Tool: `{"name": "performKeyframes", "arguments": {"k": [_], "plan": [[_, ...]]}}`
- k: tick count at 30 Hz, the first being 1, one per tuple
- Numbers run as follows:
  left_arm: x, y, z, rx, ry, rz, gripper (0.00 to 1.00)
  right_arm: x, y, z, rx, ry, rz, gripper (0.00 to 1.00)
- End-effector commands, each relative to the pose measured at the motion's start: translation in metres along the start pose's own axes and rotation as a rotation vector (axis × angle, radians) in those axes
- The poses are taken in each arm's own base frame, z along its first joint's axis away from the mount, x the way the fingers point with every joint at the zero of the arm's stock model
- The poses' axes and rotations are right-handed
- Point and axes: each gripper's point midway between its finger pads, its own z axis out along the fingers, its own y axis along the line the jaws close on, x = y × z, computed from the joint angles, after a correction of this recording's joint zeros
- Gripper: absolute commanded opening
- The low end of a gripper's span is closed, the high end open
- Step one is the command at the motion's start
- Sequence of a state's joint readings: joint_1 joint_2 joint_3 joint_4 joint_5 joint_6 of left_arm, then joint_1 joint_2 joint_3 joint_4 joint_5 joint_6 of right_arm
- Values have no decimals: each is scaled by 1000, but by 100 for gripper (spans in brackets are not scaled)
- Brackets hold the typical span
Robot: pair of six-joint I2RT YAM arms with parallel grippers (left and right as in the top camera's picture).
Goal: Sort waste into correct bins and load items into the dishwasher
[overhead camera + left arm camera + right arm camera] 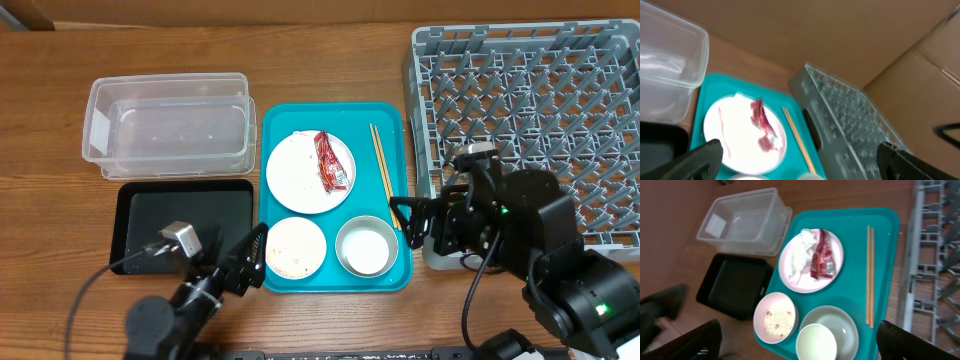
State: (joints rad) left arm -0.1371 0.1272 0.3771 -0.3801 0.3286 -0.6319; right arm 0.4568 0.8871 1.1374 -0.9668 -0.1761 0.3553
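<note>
The robot will swing its left gripper across the pinkish bowl and tip it down onto the cup's rim (347, 249), because the cup lies to its right in the overhead view.
On the teal serving tray (392, 200) a white plate (295, 175) holds the red snack wrapper (331, 162) and the white napkin (801, 247). A pinkish bowl (296, 248) holds rice grains (777, 321). A small white cup (816, 342) sits in a grey-white bowl (365, 247). The chopsticks (381, 160) lie along the tray's right side. The clear tub (170, 125) and the black tray (185, 225) stand to the left, the grey dish rack (530, 100) to the right. My left gripper (250, 262) is open and empty by the tray's front left corner. My right gripper (408, 222) is open and empty at the tray's right edge.
The dish rack's near left corner (430, 240) sits right beside my right arm. A cable (85, 290) trails from the left arm across the wooden table (40, 220). A cardboard wall (840, 30) stands behind the rack.
</note>
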Motion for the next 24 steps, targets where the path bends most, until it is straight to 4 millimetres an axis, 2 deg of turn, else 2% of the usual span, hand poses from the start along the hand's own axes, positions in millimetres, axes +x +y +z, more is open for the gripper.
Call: {"name": "performKeyframes", "arguments": {"k": [1, 5, 10, 11, 14, 18, 21, 24], "plan": [[-28, -30, -10, -33, 97, 66, 100, -15, -7, -8, 29, -55, 77, 100], [-26, -41, -1, -77, 305, 4, 100, -19, -19, -10, 60, -76, 163, 100], [-37, -103, 25, 230, 461, -55, 100, -17, -36, -13, 114, -69, 231, 100], [-35, -109, 30, 274, 490, -59, 100, -15, -39, -14, 123, -64, 238, 100], [-9, -106, 48, 255, 600, -85, 100, -13, -43, -15, 139, -57, 249, 100], [43, -96, 68, 138, 757, -49, 100, -10, -45, -15, 146, -48, 253, 100], [75, -91, 77, 55, 823, 27, 100, -9, -45, -15, 149, -42, 243, 100], [101, -83, 81, -27, 871, 106, 95, -7, -46, -15, 152, -35, 238, 100]]}}
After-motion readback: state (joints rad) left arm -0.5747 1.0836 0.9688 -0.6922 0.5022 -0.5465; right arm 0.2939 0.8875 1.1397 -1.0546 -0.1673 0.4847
